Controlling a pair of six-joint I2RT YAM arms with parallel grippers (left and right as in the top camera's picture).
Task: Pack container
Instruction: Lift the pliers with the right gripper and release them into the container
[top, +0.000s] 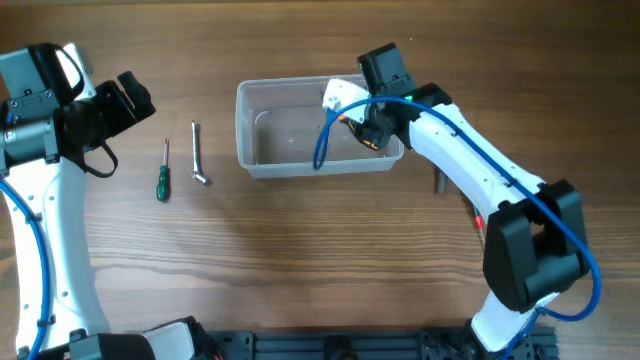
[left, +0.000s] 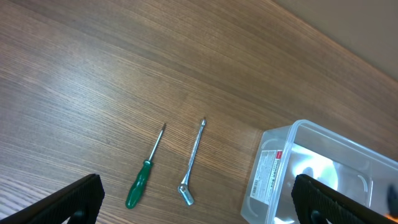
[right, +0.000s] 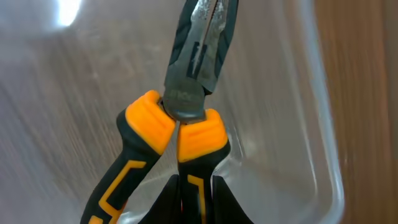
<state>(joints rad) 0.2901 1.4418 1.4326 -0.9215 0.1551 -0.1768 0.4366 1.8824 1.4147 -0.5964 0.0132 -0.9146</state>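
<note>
My right gripper brings the pliers down onto the container's bare bottom below and releases the pliers' handle next, since they already hang inside the container's sides.
The clear plastic container stands at the table's far middle. It also shows in the left wrist view and as a clear wall in the right wrist view. My right gripper is shut on one handle of the black and orange pliers, held inside the container's right end. My left gripper is open and empty at the far left, above the table. A green-handled screwdriver and a metal socket wrench lie left of the container; both show in the left wrist view.
A small dark tool lies on the table right of the container, partly under my right arm. A red bit shows beside that arm.
</note>
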